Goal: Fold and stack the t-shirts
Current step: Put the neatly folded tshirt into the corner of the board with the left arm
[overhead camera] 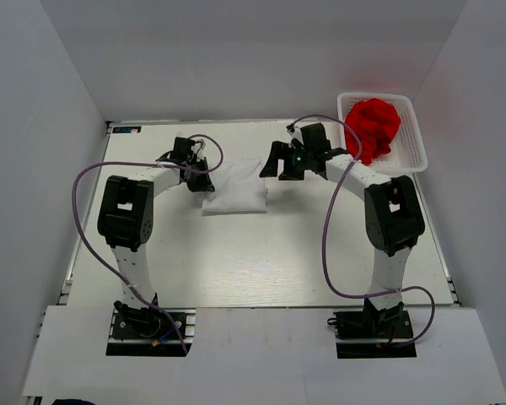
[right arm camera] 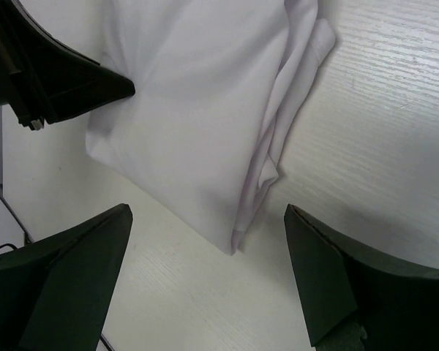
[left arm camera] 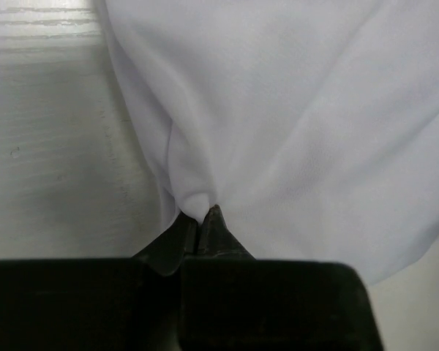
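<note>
The table's far corner is open, outward and to the left of my left gripper in the top view. My left gripper will bring the folded t-shirt there next and let go of it.
The white t-shirt (overhead camera: 236, 190) lies folded into a small rectangle on the table between the arms. My left gripper (overhead camera: 200, 179) is shut on a pinch of its left edge (left arm camera: 197, 203); the white cloth (left arm camera: 307, 124) fills most of the left wrist view. My right gripper (overhead camera: 280, 164) is open and empty just right of the shirt; its wrist view shows the shirt's folded corner (right arm camera: 205, 124) between the spread fingers (right arm camera: 318, 270). The red t-shirt (overhead camera: 374, 126) sits crumpled in the white basket (overhead camera: 409, 156) at the back right.
The white lattice basket stands at the table's back right corner. White walls close in the table on the left, back and right. Purple cables loop off both arms. The left gripper's black body shows in the right wrist view (right arm camera: 58, 80).
</note>
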{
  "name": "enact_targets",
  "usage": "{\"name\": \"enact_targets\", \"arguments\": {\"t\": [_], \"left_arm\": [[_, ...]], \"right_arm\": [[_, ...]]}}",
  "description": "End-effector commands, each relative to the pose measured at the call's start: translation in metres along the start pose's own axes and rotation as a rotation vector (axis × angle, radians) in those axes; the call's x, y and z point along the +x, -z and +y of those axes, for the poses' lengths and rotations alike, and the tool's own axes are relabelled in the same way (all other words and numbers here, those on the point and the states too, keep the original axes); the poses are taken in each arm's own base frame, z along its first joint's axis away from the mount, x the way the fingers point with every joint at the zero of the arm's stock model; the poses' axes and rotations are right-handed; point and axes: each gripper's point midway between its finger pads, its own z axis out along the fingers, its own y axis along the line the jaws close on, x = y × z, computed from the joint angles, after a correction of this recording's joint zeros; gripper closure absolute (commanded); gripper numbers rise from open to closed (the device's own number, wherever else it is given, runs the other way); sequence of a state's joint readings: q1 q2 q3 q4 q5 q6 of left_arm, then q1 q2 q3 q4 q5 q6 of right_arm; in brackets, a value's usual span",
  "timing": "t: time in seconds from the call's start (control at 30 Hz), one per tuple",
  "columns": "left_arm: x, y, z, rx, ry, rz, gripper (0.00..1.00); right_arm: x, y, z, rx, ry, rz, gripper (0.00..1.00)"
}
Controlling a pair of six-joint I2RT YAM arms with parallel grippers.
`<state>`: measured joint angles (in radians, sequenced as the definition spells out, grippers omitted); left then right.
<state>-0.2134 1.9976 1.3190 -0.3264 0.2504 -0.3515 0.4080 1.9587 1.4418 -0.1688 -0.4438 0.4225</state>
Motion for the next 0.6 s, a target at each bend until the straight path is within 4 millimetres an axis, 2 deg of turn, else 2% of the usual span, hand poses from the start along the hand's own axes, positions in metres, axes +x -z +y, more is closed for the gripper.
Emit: {"name": "enact_targets", "arguments": {"t": [0.0,0.03,0.1,0.17,0.2,0.27,0.3,0.33,0.43,0.57], "left_arm": [[-0.02,0.009,-0.004,0.025,-0.038,-0.062,1.0],[-0.019,0.005,0.001,0.0,-0.032,-0.05,1.0],[-0.039,0.014,0.018,-0.108,-0.022,-0.093,1.0],[-0.06,0.022,0.026,-0.183,-0.05,-0.146,1.0],[-0.062,0.024,0.043,-0.275,-0.071,-0.145,1.0],[-0.084,0.036,0.06,-0.39,-0.084,-0.192,1.0],[-0.084,0.041,0.087,-0.523,-0.101,-0.176,1.0],[-0.099,0.054,0.104,-0.628,-0.11,-0.209,1.0],[-0.109,0.063,0.139,-0.785,-0.16,-0.196,1.0],[-0.136,0.079,0.183,-0.896,-0.174,-0.217,1.0]], "right_arm": [[-0.013,0.014,0.002,-0.005,0.049,-0.058,0.1],[-0.015,0.017,-0.002,0.0,0.045,-0.066,0.1],[-0.017,0.021,-0.006,0.008,0.045,-0.075,0.1],[-0.017,0.024,-0.008,0.009,0.048,-0.078,0.1],[-0.018,0.026,-0.013,0.02,0.051,-0.078,0.1],[-0.022,0.03,-0.012,0.027,0.066,-0.086,0.1],[-0.023,0.031,-0.013,0.032,0.072,-0.089,0.1],[-0.027,0.034,-0.014,0.048,0.086,-0.103,0.1],[-0.033,0.037,-0.017,0.076,0.104,-0.117,0.1],[-0.041,0.043,-0.017,0.1,0.117,-0.122,0.1]]}}
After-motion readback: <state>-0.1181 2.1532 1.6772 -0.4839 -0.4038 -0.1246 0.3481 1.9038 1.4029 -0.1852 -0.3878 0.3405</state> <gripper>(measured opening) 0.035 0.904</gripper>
